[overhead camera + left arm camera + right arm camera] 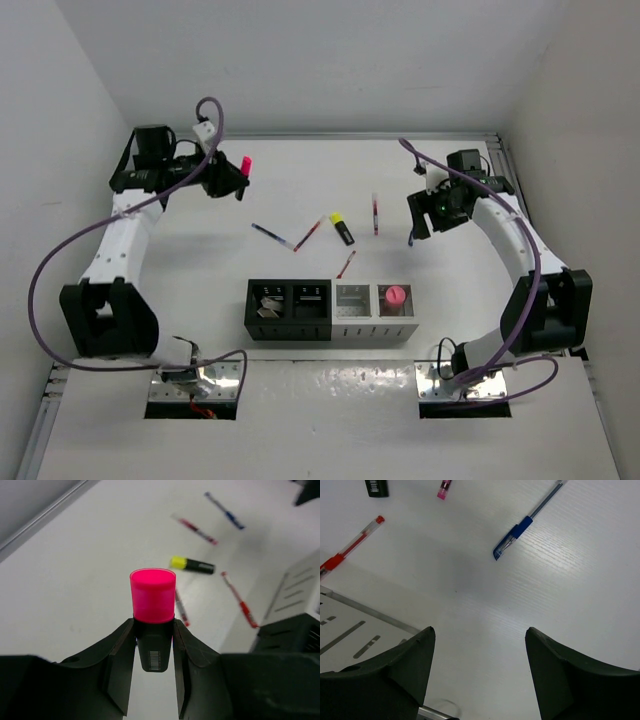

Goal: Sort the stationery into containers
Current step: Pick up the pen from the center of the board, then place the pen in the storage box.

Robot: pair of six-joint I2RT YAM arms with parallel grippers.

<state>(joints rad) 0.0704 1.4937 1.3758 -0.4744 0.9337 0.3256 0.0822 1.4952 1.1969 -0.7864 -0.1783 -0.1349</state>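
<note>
The black [290, 308] bin next to the grey [374, 310] ones is empty, so I should now move my left gripper back and to the right in the top view, over that bin.
My left gripper [233, 178] is at the far left, raised, shut on a pink-capped black highlighter [245, 164]; in the left wrist view [153, 624] the highlighter [152, 597] stands between the fingers. My right gripper [419, 226] is open and empty above the table; in the right wrist view [480, 635] a blue pen [524, 526] lies just ahead of it. A yellow highlighter [342, 228] and several pens [309, 232] lie mid-table. The four bins stand in a row: two black [290, 308], two grey [374, 310].
A pink-capped glue stick [396, 295] stands in the rightmost grey bin. Pale erasers [268, 306] lie in the left black bin. A red pen [346, 264] lies just behind the grey bins. White walls enclose the table on the left, the right and at the back.
</note>
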